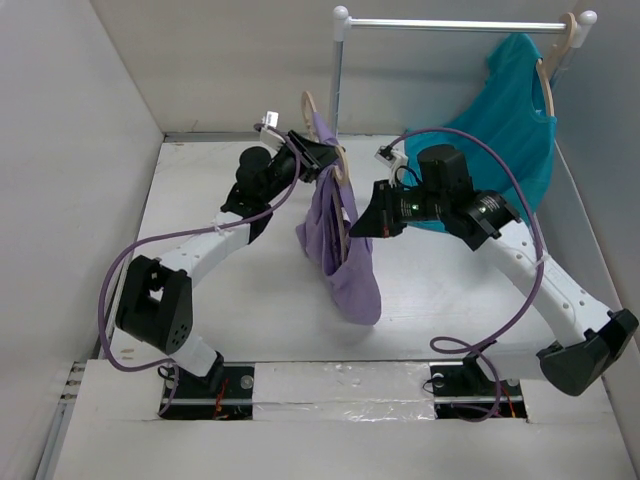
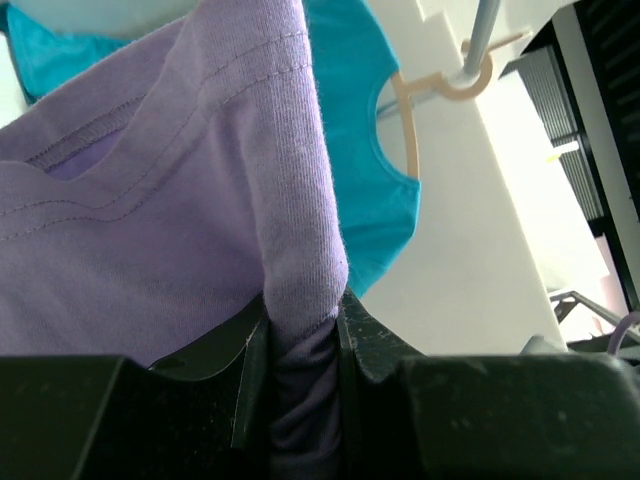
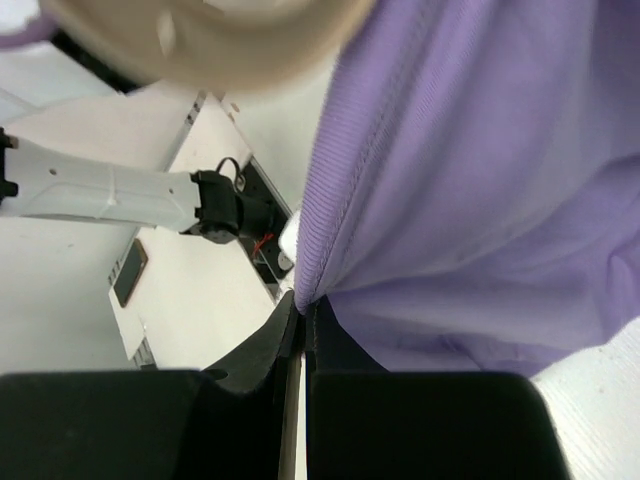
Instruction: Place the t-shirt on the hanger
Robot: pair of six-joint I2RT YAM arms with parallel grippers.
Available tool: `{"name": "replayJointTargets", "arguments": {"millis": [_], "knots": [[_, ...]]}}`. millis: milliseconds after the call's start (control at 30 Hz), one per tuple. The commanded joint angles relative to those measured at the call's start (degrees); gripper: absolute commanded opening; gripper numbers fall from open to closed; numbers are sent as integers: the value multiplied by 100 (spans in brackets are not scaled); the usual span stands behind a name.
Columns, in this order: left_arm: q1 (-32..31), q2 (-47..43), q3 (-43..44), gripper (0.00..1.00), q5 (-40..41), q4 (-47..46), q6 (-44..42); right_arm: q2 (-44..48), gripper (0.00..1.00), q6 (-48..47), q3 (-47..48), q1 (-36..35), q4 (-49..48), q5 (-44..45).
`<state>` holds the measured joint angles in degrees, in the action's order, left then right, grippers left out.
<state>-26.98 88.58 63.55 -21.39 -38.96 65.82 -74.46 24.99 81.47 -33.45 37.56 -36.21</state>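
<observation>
I will move my left gripper down and back next, toward the shirt's draped middle [image 1: 320, 225], which hangs below it, to let go of the bunched fold around the hanger [image 1: 309, 104].
The lavender t-shirt [image 1: 345, 250] hangs in mid-air over the middle of the table, draped around the pale wooden hanger [image 1: 309, 104], whose hook rises above the fabric. My left gripper [image 1: 322, 160] holds the top of the bundle. In the left wrist view it [image 2: 303, 322] is shut on a bunched fold of the t-shirt [image 2: 180, 200]; whether the hanger is also between the jaws is hidden. My right gripper [image 1: 362, 222] is at the shirt's right side. Its jaws [image 3: 303, 303] are shut on the edge of the t-shirt [image 3: 480, 180], with the hanger [image 3: 200, 40] blurred just above.
A metal rail [image 1: 460, 24] stands at the back right. A teal t-shirt [image 1: 505, 120] hangs from it on its own hanger [image 1: 556, 55], close behind my right arm. Grey walls close in the table on the left and right.
</observation>
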Motion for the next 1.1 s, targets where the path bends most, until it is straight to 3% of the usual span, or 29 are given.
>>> {"name": "replayJointTargets", "arguments": {"millis": [0,333,433,500,700,833,1067], "knots": [[167,-165,526,0,-15,-455,-51,352,0,-205,-60,-47,269,-62],[-483,55,-158,0,29,-1148,693,-78,0,480,607,-109,-890,-45],[-483,-104,-448,0,-93,-1368,933,45,0,585,90,-109,-1215,324],[-483,-366,-536,0,-85,-729,924,246,0,725,-488,-30,-1644,569],[-483,-631,-1133,0,-603,-586,1582,335,0,384,-896,-30,-1770,483],[-431,-719,-1538,0,-840,-823,2136,502,0,374,-1448,-30,-2156,948],[-492,-798,-1661,0,-1069,-480,2189,195,0,655,-1810,41,-2350,1107]]}}
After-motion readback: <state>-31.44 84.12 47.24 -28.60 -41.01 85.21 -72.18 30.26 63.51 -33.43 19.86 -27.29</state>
